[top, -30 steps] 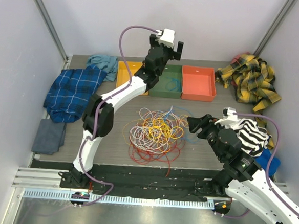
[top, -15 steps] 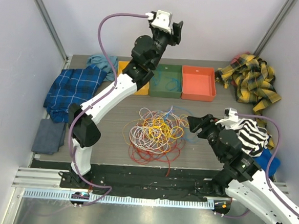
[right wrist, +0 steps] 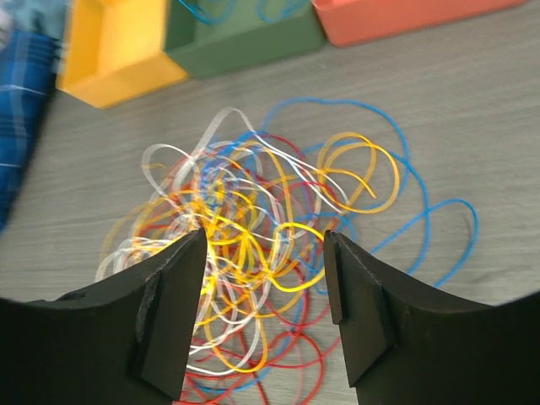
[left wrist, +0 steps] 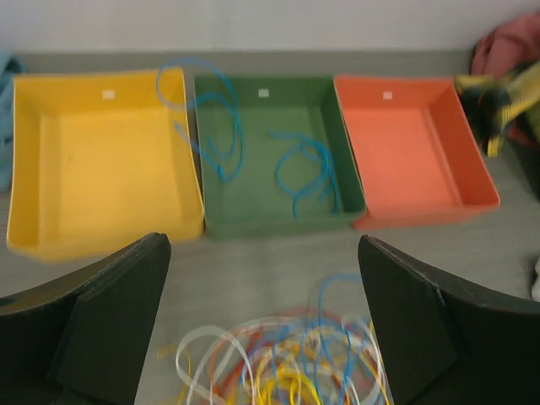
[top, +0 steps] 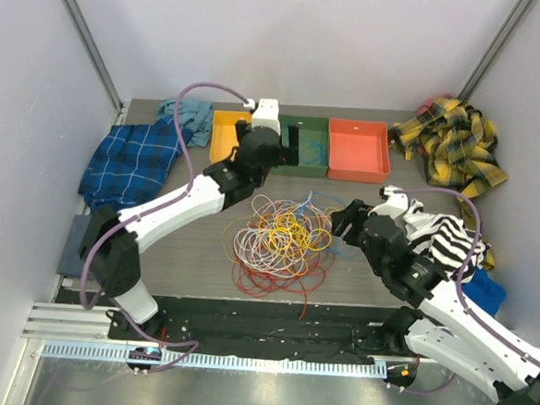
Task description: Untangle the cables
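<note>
I should lower my right gripper next, to its right in the wrist view, onto the loose blue loop [top: 340, 253] [right wrist: 426, 218]. It lies below, clear of the heap.
The cables [top: 281, 240] lie as one tangled heap of red, orange, yellow, white and blue loops in the middle of the table. Two more blue cables [left wrist: 304, 173] rest in the green tray [top: 308, 161]. My left gripper [top: 287, 162] hovers open between the trays and the heap's far edge, nothing between its fingers [left wrist: 110, 325]. In its wrist view the heap [left wrist: 287, 363] shows low between them. My right gripper [top: 341, 221] stands open at the heap's right side. Its wrist view shows yellow and red loops [right wrist: 253, 236] below the gap between its fingers [right wrist: 173, 312].
A yellow tray [top: 224, 136], the green tray and an orange-red tray [top: 358, 151] line the back. A blue plaid cloth [top: 129, 160], a teal cloth [top: 188, 115] and a grey cloth [top: 77, 245] lie left. Yellow plaid cloth [top: 455, 146] and a striped cloth [top: 448, 238] lie right.
My left arm has swung down from high above the trays to just behind the heap, its gripper open. The right gripper has edged a little toward the heap.
</note>
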